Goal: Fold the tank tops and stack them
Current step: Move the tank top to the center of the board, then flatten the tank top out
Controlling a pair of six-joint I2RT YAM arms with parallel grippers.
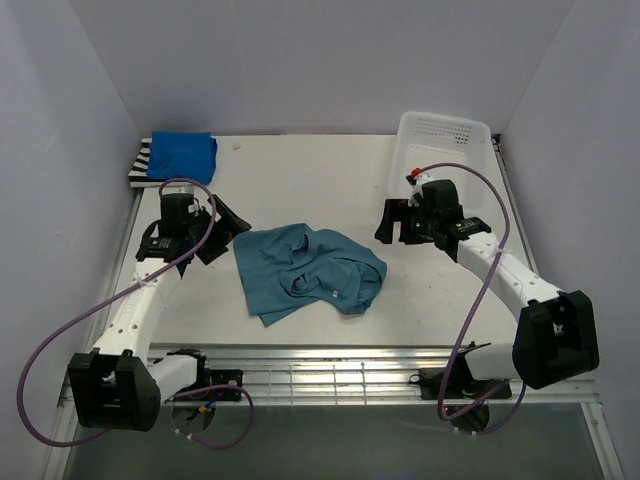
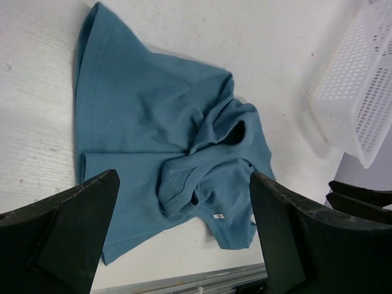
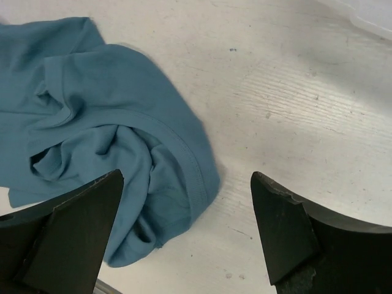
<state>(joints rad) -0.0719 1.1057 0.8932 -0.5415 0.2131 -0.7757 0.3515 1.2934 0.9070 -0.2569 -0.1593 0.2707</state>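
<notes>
Next, my left gripper lowers its open fingers onto the teal top's far corner (image 1: 241,238) (image 2: 100,16) and closes, since that corner lies below it, clear of the top's bunched straps.
The muted teal-blue tank top (image 1: 305,272) lies crumpled in the middle of the table, its straps bunched near its centre (image 2: 208,153). At the back left corner a folded royal blue tank top (image 1: 183,156) rests on the black-and-white striped one (image 1: 140,167). My left gripper (image 1: 228,228) hovers just off the teal top's left edge, open and holding nothing (image 2: 184,202). On the right side, my right gripper (image 1: 385,225) hangs open above the top's right hem (image 3: 187,208), with bare table under its right finger.
A white lattice basket (image 1: 445,150) stands at the back right, also seen in the left wrist view (image 2: 361,92). White walls close in the table on three sides. A metal rail (image 1: 330,375) runs along the near edge.
</notes>
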